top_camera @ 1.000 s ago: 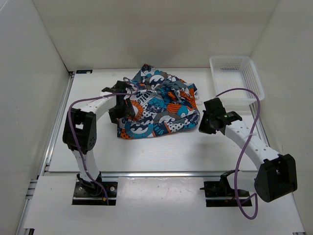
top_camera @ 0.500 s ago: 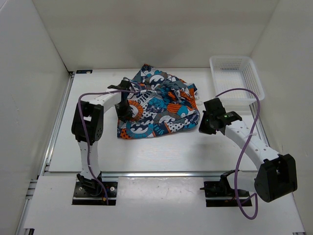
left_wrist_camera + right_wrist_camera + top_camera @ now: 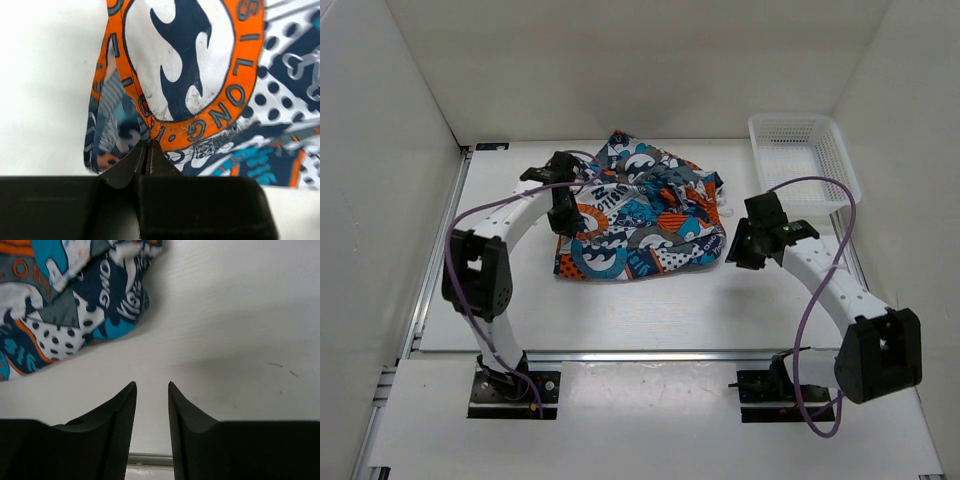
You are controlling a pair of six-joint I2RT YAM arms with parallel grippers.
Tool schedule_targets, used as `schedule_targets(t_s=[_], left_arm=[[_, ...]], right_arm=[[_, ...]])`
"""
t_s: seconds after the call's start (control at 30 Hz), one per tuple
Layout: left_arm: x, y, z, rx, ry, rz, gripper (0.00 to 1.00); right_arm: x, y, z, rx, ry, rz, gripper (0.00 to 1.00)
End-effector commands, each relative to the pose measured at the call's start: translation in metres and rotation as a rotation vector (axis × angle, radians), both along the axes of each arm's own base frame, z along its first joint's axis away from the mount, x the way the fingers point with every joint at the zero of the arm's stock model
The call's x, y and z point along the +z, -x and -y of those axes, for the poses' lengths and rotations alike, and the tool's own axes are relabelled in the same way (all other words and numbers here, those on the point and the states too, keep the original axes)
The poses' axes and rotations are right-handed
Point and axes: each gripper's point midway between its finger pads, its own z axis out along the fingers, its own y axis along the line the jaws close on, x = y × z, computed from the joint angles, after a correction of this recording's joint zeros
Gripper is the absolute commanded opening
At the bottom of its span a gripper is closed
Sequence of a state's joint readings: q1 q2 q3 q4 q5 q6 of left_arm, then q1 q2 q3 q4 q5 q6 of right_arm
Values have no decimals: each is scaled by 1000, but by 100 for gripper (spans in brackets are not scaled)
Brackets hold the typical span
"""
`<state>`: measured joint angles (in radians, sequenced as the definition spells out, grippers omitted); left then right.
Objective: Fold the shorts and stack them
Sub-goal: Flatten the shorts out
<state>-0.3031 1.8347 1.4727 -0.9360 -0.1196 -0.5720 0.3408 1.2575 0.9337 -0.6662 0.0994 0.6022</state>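
I need to raise my left gripper, move it back a little, and release the fold while still up high so that it drops onto the bare tabletop, which is back from my gripper, because the shorts (image 3: 640, 215) are crumpled.
The shorts (image 3: 640, 215), printed in blue, orange, white and grey, lie crumpled in a heap at the middle of the table. My left gripper (image 3: 563, 216) is at their left edge. In the left wrist view its tips (image 3: 146, 144) are pinched together on a fold of the shorts (image 3: 190, 65) just below a round orange emblem. My right gripper (image 3: 734, 250) hovers just off the heap's right end. In the right wrist view it (image 3: 151, 385) stands open over bare table with nothing between its fingers, and the shorts (image 3: 65, 305) lie at the upper left.
A white mesh basket (image 3: 805, 160) stands at the back right corner, holding nothing I can see. White walls close the table on the left, back and right. A metal rail (image 3: 620, 355) runs along the table's near edge just behind the arm bases.
My left gripper has shut on the shorts' left edge and shifted slightly left with it. The right gripper has opened and its arm has moved slightly towards the back.
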Motion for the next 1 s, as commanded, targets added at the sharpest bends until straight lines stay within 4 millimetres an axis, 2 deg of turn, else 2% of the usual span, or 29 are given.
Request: schedule_targets(t_s=[0.0, 0.07, 0.1, 0.13, 0.17, 0.23, 0.27, 0.47, 0.5, 0.53, 0.57, 0.7, 0.73, 0.8, 0.83, 0.87, 0.93, 0.97], left_arm=[[40, 15, -10, 2, 3, 82, 10], [43, 19, -9, 7, 19, 88, 10], [40, 23, -7, 3, 27, 74, 10], [44, 23, -7, 3, 30, 86, 10], [41, 25, -8, 3, 28, 77, 10], [44, 27, -9, 3, 28, 79, 10], [44, 27, -9, 3, 28, 78, 10], [47, 31, -12, 7, 18, 81, 10], [47, 31, -12, 7, 18, 81, 10], [47, 31, -14, 10, 10, 84, 10], [47, 31, -14, 10, 10, 84, 10], [50, 29, -13, 0, 9, 93, 10], [52, 26, -14, 3, 3, 104, 10], [58, 20, -17, 4, 1, 112, 10], [63, 16, -17, 10, 14, 126, 10], [66, 13, -18, 15, 25, 125, 10], [97, -6, -16, 17, 94, 187, 10], [107, -12, -12, 9, 113, 206, 10]], right_arm=[[11, -32, -24, 31, -150, 3, 36], [9, -43, -31, 25, -170, -14, 38], [7, -57, -32, -6, -181, -13, 42], [5, -62, -29, -32, -186, -22, 51], [-1, -68, -33, -40, -197, -40, 66], [5, -84, -34, -76, -256, -44, 75], [-4, -87, -37, -85, -261, -76, 81], [-27, -101, -34, -217, -343, -141, 81], [-28, -104, -31, -235, -352, -132, 77], [-25, -108, -38, -230, -396, -116, 74], [-36, -109, -36, -237, -402, -138, 71], [-43, -119, -47, -228, -452, -176, 35], [-41, -124, -48, -226, -454, -167, 17], [-38, -130, -49, -225, -456, -163, 0], [-36, -135, -46, -224, -434, -150, 0], [-18, -147, -44, -213, -412, -116, 0], [10, -163, -40, -207, -385, -59, 0], [48, -182, -34, -196, -374, 20, 0]])
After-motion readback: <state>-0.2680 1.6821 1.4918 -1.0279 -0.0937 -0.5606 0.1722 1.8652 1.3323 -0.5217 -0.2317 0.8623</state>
